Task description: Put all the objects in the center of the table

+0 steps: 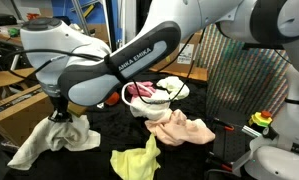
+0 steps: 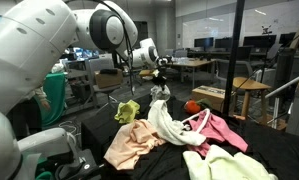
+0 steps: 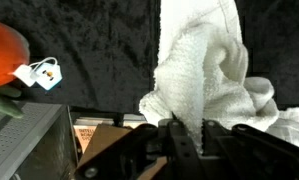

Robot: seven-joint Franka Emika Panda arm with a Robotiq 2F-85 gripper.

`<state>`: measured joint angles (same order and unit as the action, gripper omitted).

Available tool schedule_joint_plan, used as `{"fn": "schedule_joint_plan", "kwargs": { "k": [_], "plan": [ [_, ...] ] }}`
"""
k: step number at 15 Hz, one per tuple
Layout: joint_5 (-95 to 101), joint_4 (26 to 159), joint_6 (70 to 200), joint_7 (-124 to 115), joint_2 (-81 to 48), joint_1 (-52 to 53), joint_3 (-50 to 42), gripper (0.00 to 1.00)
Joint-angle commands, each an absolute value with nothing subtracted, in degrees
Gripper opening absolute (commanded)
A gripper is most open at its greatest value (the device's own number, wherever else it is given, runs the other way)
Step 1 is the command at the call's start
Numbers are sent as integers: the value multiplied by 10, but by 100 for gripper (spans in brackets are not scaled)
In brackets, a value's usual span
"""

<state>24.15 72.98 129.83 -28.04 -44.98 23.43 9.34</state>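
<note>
The white terry cloth (image 1: 49, 142) hangs apart, so the robot's gripper should next swing away from the cardboard box and release it over the spot between the pink and peach cloths.
My gripper (image 3: 181, 135) is shut on a white terry cloth (image 3: 201, 65), pinched between the two fingers. In both exterior views the gripper (image 1: 59, 116) (image 2: 161, 90) lifts this white cloth (image 1: 49, 142) (image 2: 166, 122), and its lower end trails on the black table (image 1: 99, 130) (image 2: 99, 125). A yellow-green cloth (image 1: 136, 161) (image 2: 126, 110), a peach cloth (image 1: 181, 128) (image 2: 132, 146) and a pink cloth (image 1: 144, 92) (image 2: 221, 130) lie on the table. A white cord (image 1: 128, 96) loops by the pink cloth. The red-orange ball (image 2: 192, 106) (image 3: 3, 50) lies near the held cloth.
Another white cloth (image 2: 227, 165) lies between the peach and pink cloths. A brown cardboard box (image 2: 213, 96) (image 3: 97, 140) stands beside the table. A white tag (image 3: 41, 73) lies by the ball. Cardboard boxes (image 1: 14, 105) and a mesh panel (image 1: 244, 80) flank the table.
</note>
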Motion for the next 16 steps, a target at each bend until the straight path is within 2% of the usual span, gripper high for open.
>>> {"fn": "schedule_joint_plan", "kwargs": {
  "k": [1,10,16],
  "plan": [
    [270,846,1341,-350,-336,240,73,2],
    [314,1080,1409,-545,-110,242,18,2],
    [386,1260,1412,-692,48,183,34,2]
  ]
}}
